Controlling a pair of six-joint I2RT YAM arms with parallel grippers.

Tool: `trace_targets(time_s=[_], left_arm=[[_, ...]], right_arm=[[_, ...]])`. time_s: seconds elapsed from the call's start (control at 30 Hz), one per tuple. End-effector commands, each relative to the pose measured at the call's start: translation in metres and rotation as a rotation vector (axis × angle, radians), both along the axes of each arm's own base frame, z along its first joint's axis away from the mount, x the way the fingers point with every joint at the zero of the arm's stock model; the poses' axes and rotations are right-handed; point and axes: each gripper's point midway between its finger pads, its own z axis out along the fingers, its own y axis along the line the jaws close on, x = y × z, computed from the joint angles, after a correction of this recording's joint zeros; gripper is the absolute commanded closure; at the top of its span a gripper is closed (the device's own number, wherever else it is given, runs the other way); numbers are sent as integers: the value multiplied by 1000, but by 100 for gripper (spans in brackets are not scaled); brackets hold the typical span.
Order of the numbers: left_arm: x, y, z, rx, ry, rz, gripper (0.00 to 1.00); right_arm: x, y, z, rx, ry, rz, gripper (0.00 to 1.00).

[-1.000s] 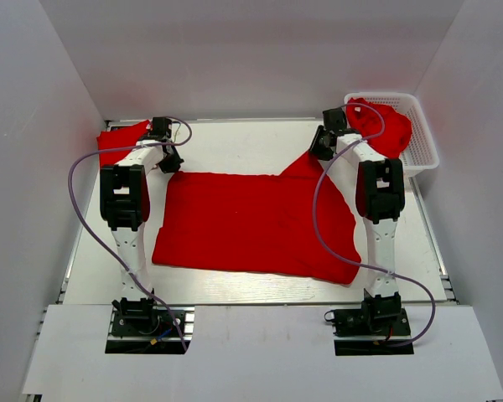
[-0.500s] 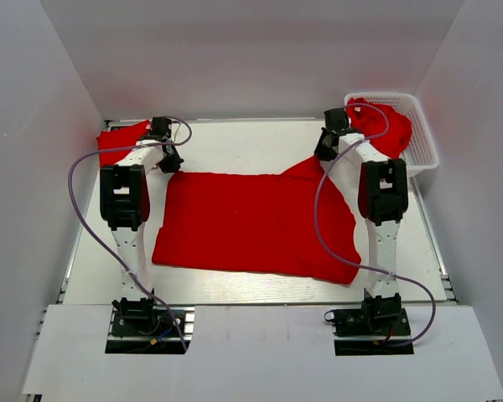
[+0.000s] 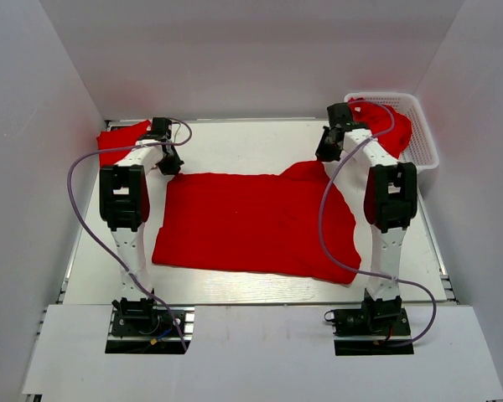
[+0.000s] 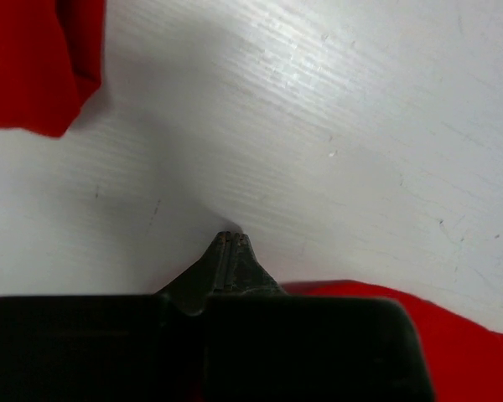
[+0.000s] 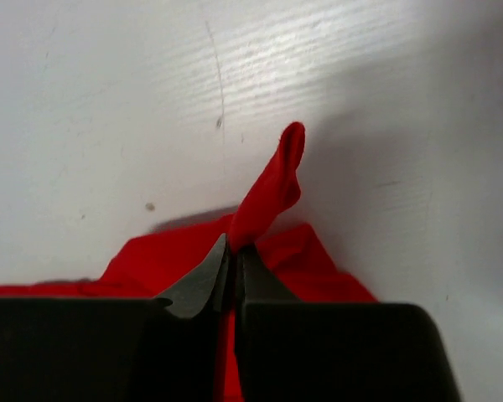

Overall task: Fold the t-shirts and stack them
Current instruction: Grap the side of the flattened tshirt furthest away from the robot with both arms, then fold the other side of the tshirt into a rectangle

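Observation:
My right gripper lifts the end of the red t-shirt's far sleeve next, draws it back toward the t-shirt's near corner, then opens.
A bright red t-shirt (image 3: 251, 222) lies spread flat mid-table. My right gripper (image 3: 325, 153) is shut on its back right sleeve tip (image 5: 272, 188), which pokes out past the closed jaws. My left gripper (image 3: 169, 165) sits low at the shirt's back left corner. Its jaws are closed (image 4: 233, 239) and the red cloth edge (image 4: 453, 327) runs up to them from the right. A folded red shirt (image 3: 117, 142) lies at the back left and also shows in the left wrist view (image 4: 33, 67). More red shirts (image 3: 390, 126) are heaped in the basket.
A white lattice basket (image 3: 423, 146) stands at the back right corner, close behind my right arm. White walls enclose the table on three sides. Bare white table (image 3: 243, 146) shows behind the spread shirt.
My right gripper has moved up with the sleeve, lifting that corner off the table. The left arm has not moved.

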Motion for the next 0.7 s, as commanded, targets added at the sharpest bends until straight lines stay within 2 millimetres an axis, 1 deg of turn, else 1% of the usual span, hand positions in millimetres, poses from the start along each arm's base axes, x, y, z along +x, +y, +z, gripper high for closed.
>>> trace_targets(time_s=[0.0, 0.03, 0.07, 0.1, 0.13, 0.17, 0.2, 0.23, 0.27, 0.3, 0.33, 0.37, 0.43, 0.47, 0.5, 0.53, 0.57, 0.6, 0.63, 0.67], left_arm=[[-12, 1, 45, 6, -38, -7, 100], [-15, 2, 46, 6, -37, -7, 100], [-22, 2, 43, 6, -23, -7, 100], [-24, 2, 45, 6, -24, -7, 100], [-31, 4, 49, 14, -20, -2, 100], [-34, 7, 52, 26, -22, 5, 100], [-39, 9, 53, 39, -14, 11, 100], [-47, 10, 50, 39, 0, 11, 100], [-50, 11, 59, 47, -15, 16, 100], [-54, 12, 61, 46, -18, 16, 100], [-61, 12, 58, 47, -5, 16, 100], [-65, 12, 60, 47, -6, 16, 100], [-78, 14, 67, 48, -6, 39, 100], [-83, 14, 68, 48, -6, 39, 100], [-95, 14, 62, 44, 22, 49, 100], [-102, 14, 69, 39, 17, 57, 100], [-106, 14, 69, 34, 17, 66, 100], [-118, 15, 64, 36, 44, 66, 100], [-123, 17, 65, 40, 49, 86, 100], [-128, 16, 71, 32, 40, 100, 100]], right_arm=[[-33, 16, 37, 83, 34, 16, 100], [-45, 15, 39, 86, 51, 22, 100], [-52, 19, 40, 111, 69, 31, 100], [-66, 20, 46, 118, 85, 23, 100], [-81, 20, 45, 117, 120, 23, 100], [-87, 19, 39, 116, 147, 15, 100], [-104, 17, 40, 114, 164, 11, 100], [-111, 15, 41, 112, 178, 3, 100], [-117, 13, 42, 106, 184, -2, 100], [-130, 9, 45, 103, 190, -9, 100], [-136, 10, 47, 104, 193, -7, 100], [-142, 7, 53, 100, 189, -12, 100], [-159, 4, 52, 94, 222, -14, 100], [-163, 4, 57, 95, 215, -12, 100], [-172, 3, 52, 92, 236, -11, 100], [-177, 3, 58, 94, 228, -8, 100], [-184, 2, 56, 89, 244, -6, 100], [-195, 1, 50, 81, 272, -7, 100], [-204, -2, 54, 79, 282, -11, 100], [-208, -4, 54, 76, 290, -11, 100]])
